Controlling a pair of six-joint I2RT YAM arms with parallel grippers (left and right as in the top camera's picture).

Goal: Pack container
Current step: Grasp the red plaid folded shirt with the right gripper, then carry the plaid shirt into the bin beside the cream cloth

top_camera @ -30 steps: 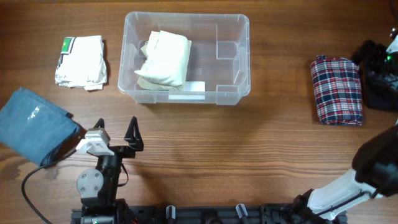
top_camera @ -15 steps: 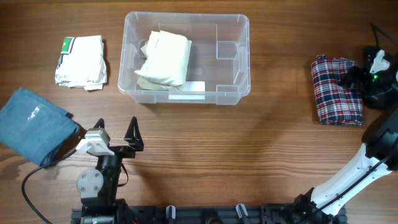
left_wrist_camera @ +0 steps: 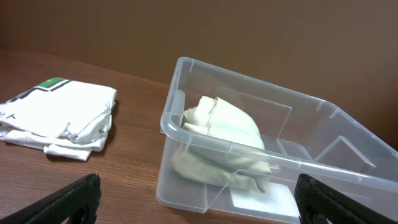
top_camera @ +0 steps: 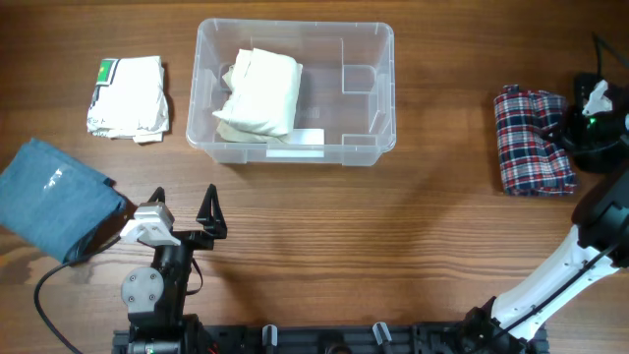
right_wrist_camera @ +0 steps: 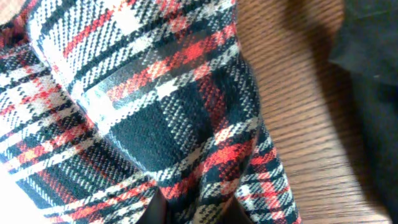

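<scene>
I will lift my right gripper left in the overhead view, then lower it into the container's empty half [top_camera: 340, 90] to release, as cream cloth fills the other.
The container [top_camera: 383, 88] is a clear tub at the table's middle back, with a folded cream cloth [top_camera: 260, 93] in its left half. In the left wrist view the container [left_wrist_camera: 186, 134] and cream cloth [left_wrist_camera: 227, 130] lie ahead of my left gripper [left_wrist_camera: 202, 202], which is open and holds nothing. That left gripper [top_camera: 187, 208] sits near the front left. My right gripper [top_camera: 563, 123] is shut on the right edge of a folded red, black and white plaid cloth [top_camera: 531, 143]. Up close, a pinched fold of the plaid cloth [right_wrist_camera: 155, 93] rises between the dark fingers [right_wrist_camera: 157, 213].
A folded white shirt [top_camera: 128, 96] with a green mark lies left of the container, also seen as the white shirt [left_wrist_camera: 59, 115]. A blue-grey cloth [top_camera: 54, 197] lies at the front left edge. A dark shape [right_wrist_camera: 373, 50] sits right of the plaid cloth.
My right gripper came in from the far right onto the plaid cloth's right edge and shut on it, bunching that edge. The left arm has not moved.
</scene>
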